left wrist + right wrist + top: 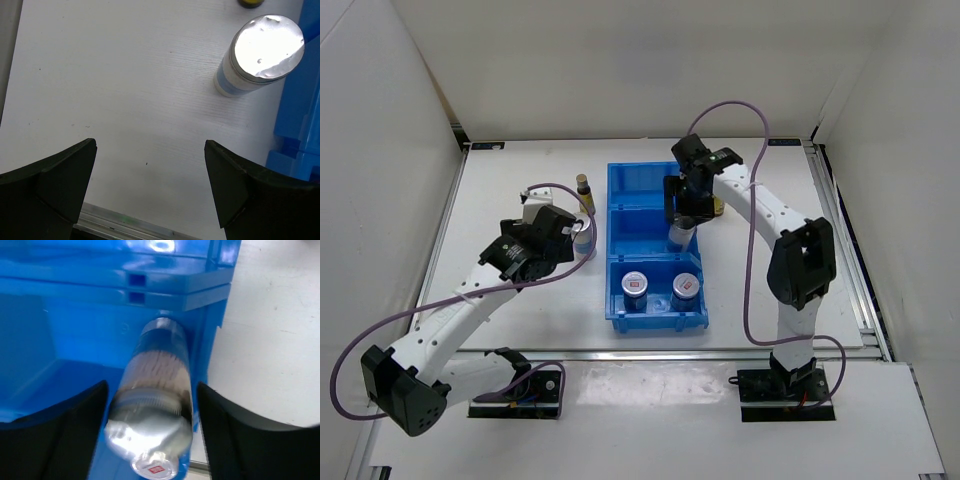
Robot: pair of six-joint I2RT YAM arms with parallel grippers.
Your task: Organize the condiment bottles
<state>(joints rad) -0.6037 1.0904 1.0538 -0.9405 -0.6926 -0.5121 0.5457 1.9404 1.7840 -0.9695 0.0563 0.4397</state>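
My left gripper needs to move outward next, toward the blue bin, with its fingers open around the white cylinder's silver lid (583, 222) (270, 48). The lid is outward of my fingers, beside the bin.
A blue bin (612, 232) lies mid-table. Its near compartment holds two short silver-lidded jars (635, 285) (686, 287). In the middle compartment stands a white silver-topped cylinder (679, 237) (155, 390), against the right wall. My right gripper (682, 214) (152, 400) straddles it, jaws slightly apart from its sides, open. A second white cylinder (584, 238) (260, 55) stands on the table left of the bin. My left gripper (566, 240) (150, 165) hovers just beside it, wide open and holding nothing. A slim amber bottle (584, 189) stands farther back.
Something yellowish and dark (718, 207) sits on the table right of the bin, mostly hidden by the right arm. The bin's far compartment (638, 186) shows nothing inside. A metal rail (125, 220) runs along the table's near edge.
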